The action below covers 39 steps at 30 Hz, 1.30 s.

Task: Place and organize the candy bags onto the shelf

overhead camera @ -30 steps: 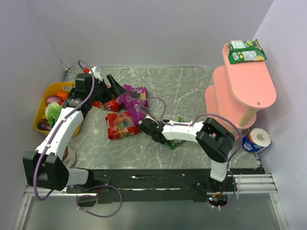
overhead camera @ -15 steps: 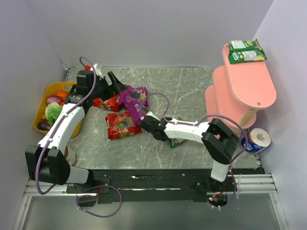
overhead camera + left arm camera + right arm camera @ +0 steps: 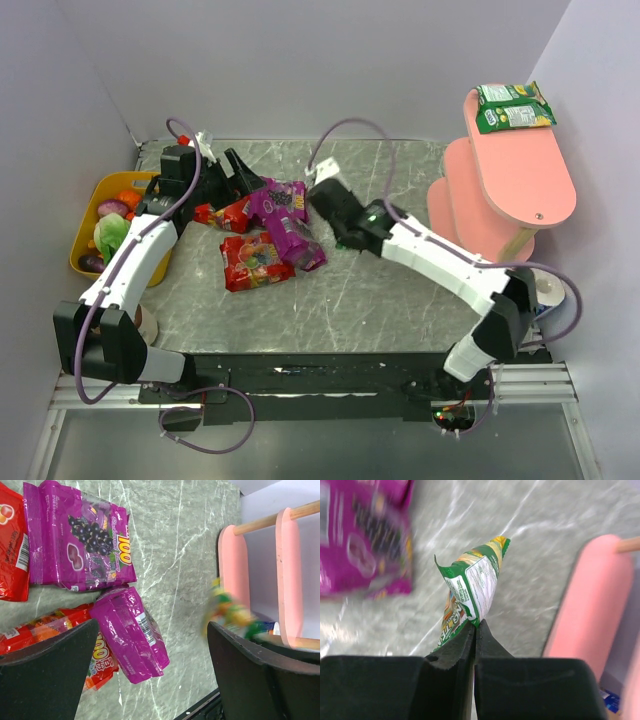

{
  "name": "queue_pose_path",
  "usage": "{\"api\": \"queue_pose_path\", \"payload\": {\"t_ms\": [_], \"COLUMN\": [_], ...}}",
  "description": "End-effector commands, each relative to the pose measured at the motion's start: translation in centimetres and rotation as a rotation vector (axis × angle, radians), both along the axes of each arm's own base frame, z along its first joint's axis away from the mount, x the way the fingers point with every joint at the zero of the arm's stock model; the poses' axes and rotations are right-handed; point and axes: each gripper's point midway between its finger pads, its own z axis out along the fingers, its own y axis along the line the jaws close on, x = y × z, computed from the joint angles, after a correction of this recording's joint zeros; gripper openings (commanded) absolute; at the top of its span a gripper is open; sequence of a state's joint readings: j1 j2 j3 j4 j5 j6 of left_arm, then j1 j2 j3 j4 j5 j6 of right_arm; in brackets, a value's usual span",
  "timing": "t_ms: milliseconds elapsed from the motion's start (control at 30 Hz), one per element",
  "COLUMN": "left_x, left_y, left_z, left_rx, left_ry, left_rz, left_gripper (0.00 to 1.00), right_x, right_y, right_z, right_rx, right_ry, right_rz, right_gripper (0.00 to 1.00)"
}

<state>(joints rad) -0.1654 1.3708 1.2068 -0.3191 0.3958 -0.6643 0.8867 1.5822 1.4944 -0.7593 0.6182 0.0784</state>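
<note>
The right gripper rises next and moves over there, since the near part of the shelf's top board [image 3: 525,168] lies bare beside the green bags.
Two green candy bags [image 3: 513,107] lie on the top board of the pink shelf [image 3: 520,185]. Two purple bags [image 3: 280,197] [image 3: 296,240] and two red bags [image 3: 255,260] [image 3: 228,213] lie on the table at centre left. My right gripper [image 3: 476,627] is shut on the edge of a third green bag [image 3: 470,585], held above the table between the purple bags and the shelf [image 3: 590,595]. In the top view that gripper [image 3: 348,238] hides the bag. My left gripper [image 3: 150,665] is open and empty above the purple bag [image 3: 132,635] and red bag [image 3: 45,630].
A yellow bowl [image 3: 82,232] of toy vegetables stands at the left edge. A blue-and-white roll [image 3: 535,290] sits by the shelf's foot at the right. Walls close in the back and both sides.
My right arm has lifted the green bag from the table's front middle and swung it back toward the centre. My left arm has hardly moved.
</note>
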Motion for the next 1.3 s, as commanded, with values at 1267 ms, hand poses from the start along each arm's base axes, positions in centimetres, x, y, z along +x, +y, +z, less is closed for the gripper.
{"api": "queue_pose_path", "payload": {"t_ms": [1267], "left_x": [0.9], "left_y": [-1.9], "left_z": [0.7], "left_rx": [-0.095], "left_ry": [0.004], "left_rz": [-0.066], "left_gripper": [0.96], "right_x": [-4.7], "right_y": [-31.8], "right_z": [23.9], "right_rx": [-0.429], "right_ry": [-0.631], "right_rz": [-0.735], "right_gripper": [0.0]}}
